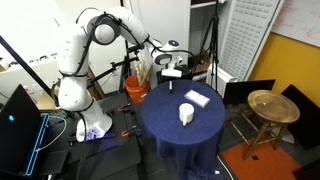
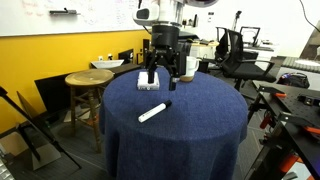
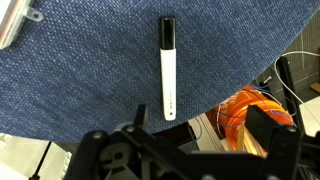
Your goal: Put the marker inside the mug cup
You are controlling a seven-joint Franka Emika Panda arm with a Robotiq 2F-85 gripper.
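Observation:
The marker is lying flat below my gripper, and the marker's white body runs lengthwise between the two open fingers, so my gripper needs to lower onto it next.
The marker, a slim white stick with a black cap, lies flat on the round blue table. It also shows in an exterior view and, tiny, under the gripper in an exterior view. My gripper is open and empty and hovers above the table near its edge, the marker just beyond its fingertips. It shows in both exterior views. The white mug cup stands upright on the table, well apart from the gripper. It is partly hidden behind the gripper in an exterior view.
A flat white plastic case lies on the table between marker and mug. A round wooden stool stands beside the table. An orange object with cables sits below the table edge. Office chairs stand behind.

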